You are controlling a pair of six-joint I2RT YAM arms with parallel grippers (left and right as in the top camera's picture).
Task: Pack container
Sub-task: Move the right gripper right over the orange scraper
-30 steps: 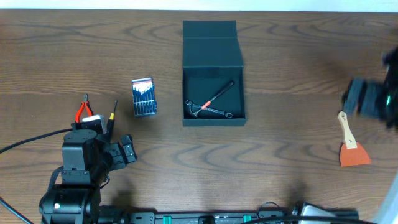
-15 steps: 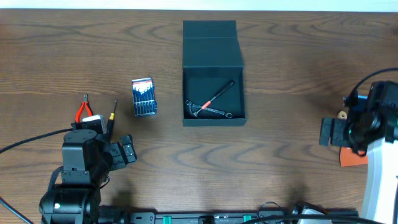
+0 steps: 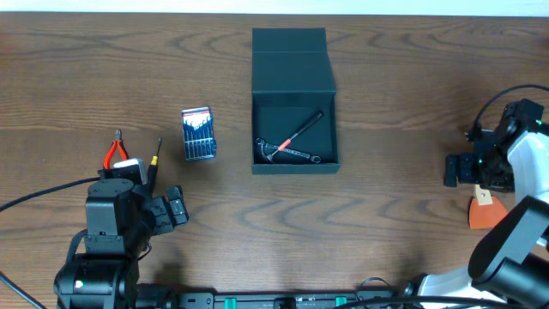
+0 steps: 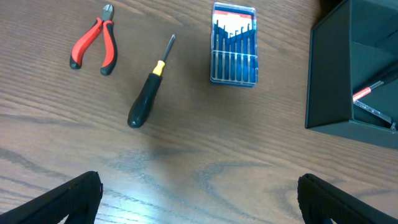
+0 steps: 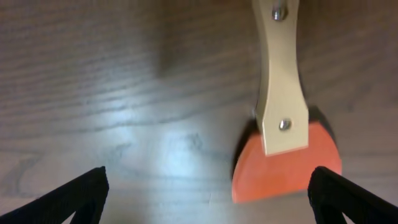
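Observation:
The scraper's cream handle is down and off toward the right in the wrist view, so my right gripper needs to move that way next, around the handle.
The container stands open at the table's middle back, its lid flipped away. A red-handled hammer and a wrench lie in it. My right gripper is open over the wooden handle of an orange scraper. In the right wrist view the scraper lies toward the right finger, and the right gripper holds nothing. My left gripper is open at the front left. In its wrist view the left gripper spans bare wood, with the container's corner at right.
A blue-and-red bit case lies left of the container, also in the left wrist view as the bit case. Red pliers and a black-and-yellow screwdriver lie near the left arm. Cables run along the front edge.
The right arm has swung in from the far right edge and settled over the scraper's handle, hiding most of it from above. The left arm has not moved.

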